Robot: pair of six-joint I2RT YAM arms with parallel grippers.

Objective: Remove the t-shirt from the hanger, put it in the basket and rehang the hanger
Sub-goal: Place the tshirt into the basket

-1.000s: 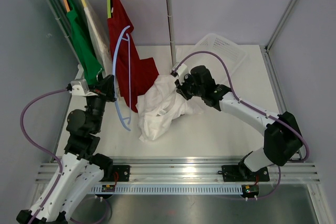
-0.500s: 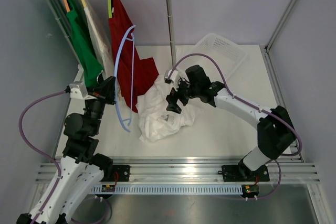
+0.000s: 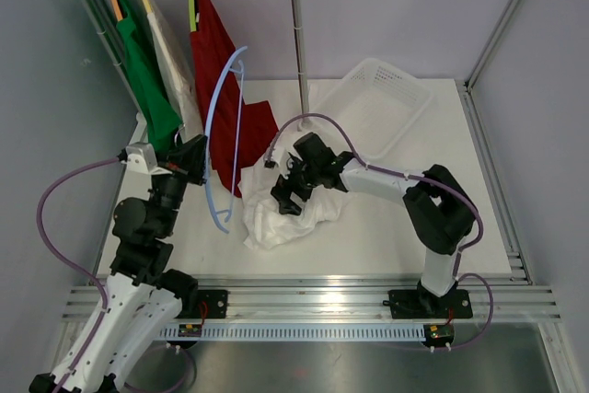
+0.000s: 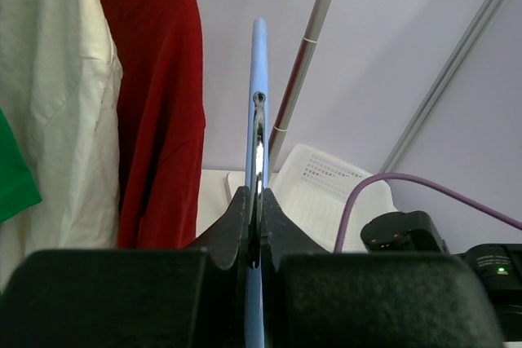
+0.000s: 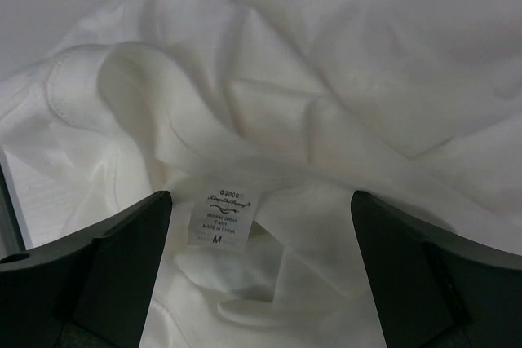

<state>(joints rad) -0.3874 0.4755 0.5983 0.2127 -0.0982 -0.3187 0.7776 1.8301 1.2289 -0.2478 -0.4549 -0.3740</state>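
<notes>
The collar cloth by the size label lies just below my right gripper, between the open fingers, so I will lower it there next and close it.
The white t-shirt lies in a crumpled heap on the table, off the hanger; its collar and size label face the right wrist camera. Just above the heap, my right gripper stands wide open, with cloth between its fingers but not pinched. The bare light-blue hanger stands upright left of the heap. My left gripper is shut on its metal hook.
A clothes rack at the back left carries a green shirt, a cream shirt and a red shirt, all close behind the hanger. A white mesh basket lies tilted at the back right.
My right gripper opened, let go of the t-shirt and swung left and down over the heap, which settled flatter. The left gripper swung the hanger's top a little to the right.
</notes>
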